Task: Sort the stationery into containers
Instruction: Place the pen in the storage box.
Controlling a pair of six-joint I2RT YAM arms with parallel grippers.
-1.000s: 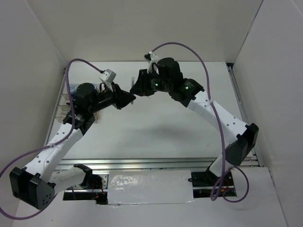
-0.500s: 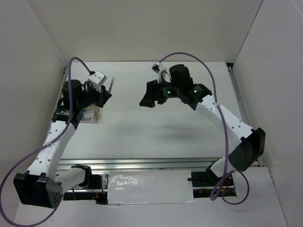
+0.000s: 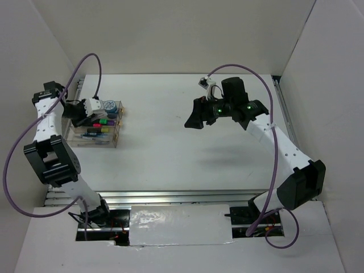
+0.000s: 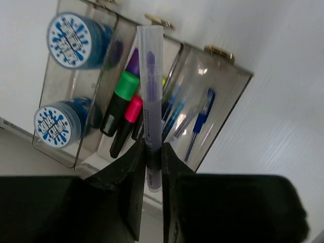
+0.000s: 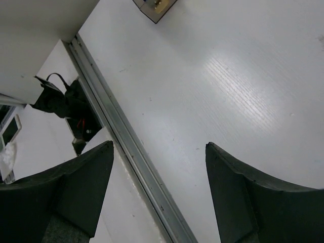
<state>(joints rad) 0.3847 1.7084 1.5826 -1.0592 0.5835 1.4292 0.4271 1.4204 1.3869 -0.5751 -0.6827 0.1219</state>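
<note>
The left gripper should next go down to the blue pens' compartment (image 3: 92,139) (image 4: 195,109) below it, to the right in its wrist view, turn the pen along the compartment's slanted side, and release it.
My left gripper (image 4: 152,144) (image 3: 86,111) is shut on a thin purple pen (image 4: 151,76) with a clear cap and holds it over the clear organizer box (image 4: 230,71) (image 3: 94,139) at the table's far left. Inside the box, the back compartment holds two round blue-white tubs (image 4: 71,33). The middle one has highlighters with green (image 4: 126,86), pink (image 4: 133,109) and purple caps. Blue pens (image 4: 200,121) lie in the front compartment. My right gripper (image 3: 190,120) (image 5: 159,147) hangs open and empty above the table's middle, well to the right of the box.
White walls close in the table on the left, back and right. A metal rail (image 5: 136,157) runs along the table's near edge. Purple cables (image 3: 91,62) loop above both arms. A corner of the box (image 5: 154,7) shows at the top of the right wrist view.
A second ago the two grippers met at the table's middle. The right gripper opened and drew back to the right. The left arm swung left with the pen to above the box.
</note>
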